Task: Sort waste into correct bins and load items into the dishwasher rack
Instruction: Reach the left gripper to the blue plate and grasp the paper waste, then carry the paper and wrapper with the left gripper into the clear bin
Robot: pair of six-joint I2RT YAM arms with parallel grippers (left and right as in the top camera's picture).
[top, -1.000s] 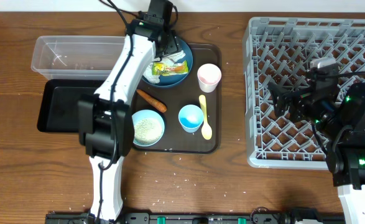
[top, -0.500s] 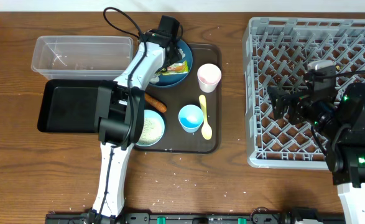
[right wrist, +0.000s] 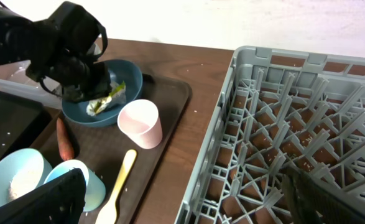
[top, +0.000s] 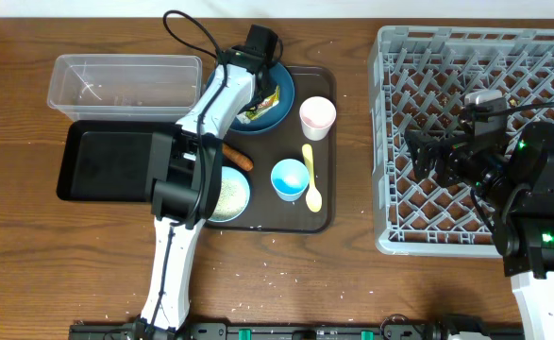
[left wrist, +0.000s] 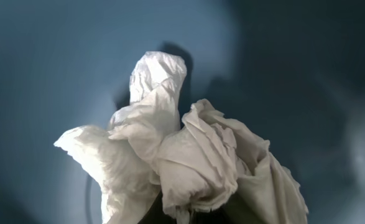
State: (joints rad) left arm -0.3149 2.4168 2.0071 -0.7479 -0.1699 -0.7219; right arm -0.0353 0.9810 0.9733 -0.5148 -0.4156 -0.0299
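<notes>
The clear tub [top: 133,82] stands empty. My left gripper rises off the plate [top: 282,90] next, moves left in the overhead view, stays above the tub and releases the tissue into it.
In the left wrist view a crumpled white tissue [left wrist: 182,149] fills the middle, lying on the dark blue plate [left wrist: 45,62]. Its lower folds are bunched in my left gripper [left wrist: 188,214], which is shut on it. Overhead, that gripper [top: 255,71] is down over the plate [top: 282,90], beside the yellow-green wrapper [top: 262,102]. The carrot piece [top: 231,154], pale bowl of rice [top: 227,194], light blue cup [top: 290,179], pink cup [top: 317,117] and yellow spoon [top: 310,178] lie on the brown tray [top: 326,212]. My right gripper [top: 428,156] hangs open over the dishwasher rack [top: 475,57].
The clear tub [top: 125,83] and the black tray [top: 107,162] stand left of the brown tray. Loose rice grains are scattered on the wooden table near its front edge [top: 258,274]. The left arm [top: 206,123] stretches across the brown tray's left side.
My left gripper has come down onto the dark blue plate and closed on the tissue. The right arm has stayed where it was.
</notes>
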